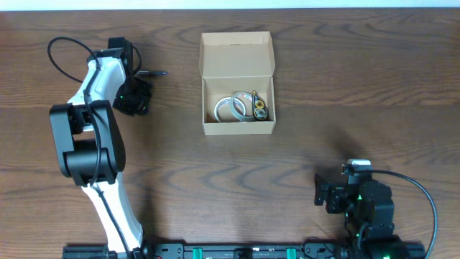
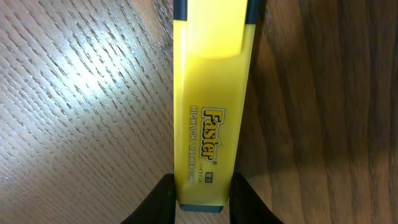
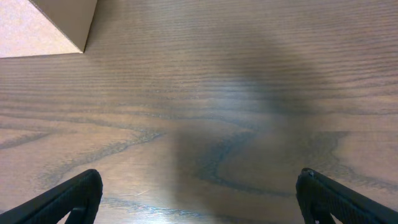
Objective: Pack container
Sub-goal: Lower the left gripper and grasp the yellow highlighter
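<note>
I need to carry the highlighter (image 2: pixel 211 99) with my left gripper up and to the right in the overhead view, then down over the tape rolls, and then release it, since the box is open.
The container (image 1: pixel 237 54) is a tan cardboard box standing open at the table's middle, its flap lid folded back. Inside lie clear tape rolls (image 1: pixel 231 109) and a small yellow and black item (image 1: pixel 259 108). My left gripper (image 2: pixel 203 202) is shut on the end of a yellow Faster highlighter (image 2: pixel 211 99), which points away from the jaws just over the wood. In the overhead view the left gripper (image 1: pixel 138 73) is left of the box, a thin dark pen lying on the table beside it. My right gripper (image 3: pixel 199 193) is open and empty, raised over the table at the front right (image 1: pixel 325 194).
A corner of the box (image 3: pixel 43 25) shows at the top left of the right wrist view. The left arm (image 1: pixel 90 137) stretches along the table's left side. Bare wood lies between the left gripper and the box.
</note>
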